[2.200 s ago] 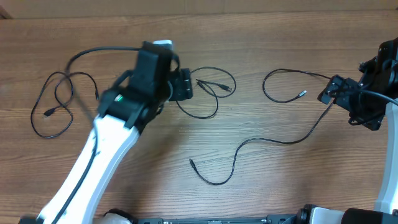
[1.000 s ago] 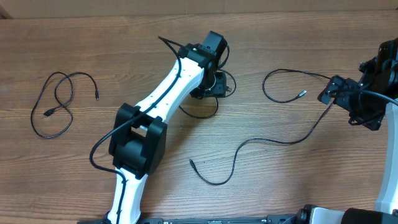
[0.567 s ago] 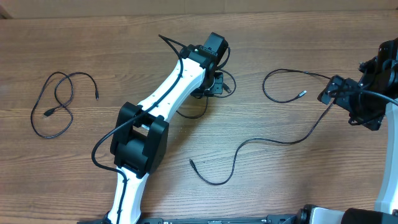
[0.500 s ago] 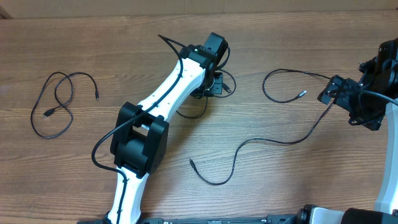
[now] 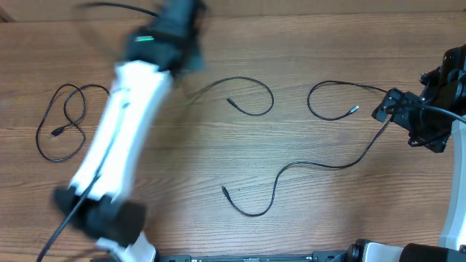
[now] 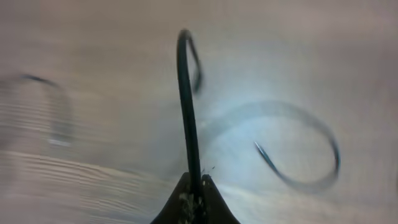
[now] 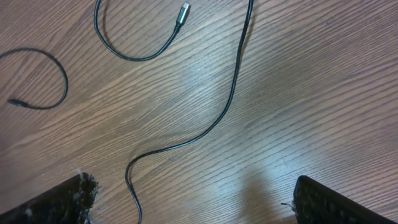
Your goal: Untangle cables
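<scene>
The left gripper swings the black cable to the left in the overhead view next and releases it over the coiled cable [image 5: 73,124], since that one already lies apart.
Three thin black cables lie on the wooden table. In the left wrist view my left gripper [image 6: 193,194] is shut on one cable [image 6: 185,106], which rises from the fingertips; its far part curls in a loop [image 5: 256,94] at the table's middle. In the overhead view the left arm [image 5: 156,44] is a blur at the upper left. A second cable [image 5: 62,120] lies coiled at the far left. The long third cable [image 5: 331,166] has a silver-tipped plug [image 7: 182,14] and winds toward my right gripper [image 7: 196,205], which stands open above it at the right edge [image 5: 389,105].
The right arm's forearm and its thick black cable [image 5: 444,109] sit at the right edge. The left arm's elbow [image 5: 102,218] hangs over the near left of the table.
The left gripper shut on a cable at the table's middle, then the arm swung fast up and to the left, drawing that cable out into a single open loop. The right arm stayed still.
</scene>
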Motion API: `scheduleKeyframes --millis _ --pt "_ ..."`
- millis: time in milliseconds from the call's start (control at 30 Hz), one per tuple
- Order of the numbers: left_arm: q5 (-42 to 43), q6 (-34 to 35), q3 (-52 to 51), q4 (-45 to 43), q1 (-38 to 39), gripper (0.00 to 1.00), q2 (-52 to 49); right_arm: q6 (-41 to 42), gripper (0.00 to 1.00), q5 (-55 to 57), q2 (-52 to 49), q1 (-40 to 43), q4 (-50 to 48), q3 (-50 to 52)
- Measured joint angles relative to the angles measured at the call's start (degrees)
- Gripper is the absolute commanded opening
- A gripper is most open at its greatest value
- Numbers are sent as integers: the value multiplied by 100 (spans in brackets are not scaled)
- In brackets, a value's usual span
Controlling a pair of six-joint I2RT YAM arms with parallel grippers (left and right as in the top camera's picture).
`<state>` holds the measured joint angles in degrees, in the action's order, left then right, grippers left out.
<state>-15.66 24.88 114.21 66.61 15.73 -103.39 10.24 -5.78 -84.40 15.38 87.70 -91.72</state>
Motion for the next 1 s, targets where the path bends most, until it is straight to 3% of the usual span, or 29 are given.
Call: scheduleKeyframes --millis 200,467,800,1000 --pt "-1390 -295 125 -17 -1261 4 1193 0 100 0 0 0 -2 0" --pt "-2411 -815 122 -50 -2911 4 1370 0 100 0 0 0 -2 0" --pt "-2647 -901 122 -197 -3340 4 1370 2 100 0 0 0 -4 0" --pt "-3475 -901 122 -466 -3340 4 1370 0 100 0 0 0 -11 0"
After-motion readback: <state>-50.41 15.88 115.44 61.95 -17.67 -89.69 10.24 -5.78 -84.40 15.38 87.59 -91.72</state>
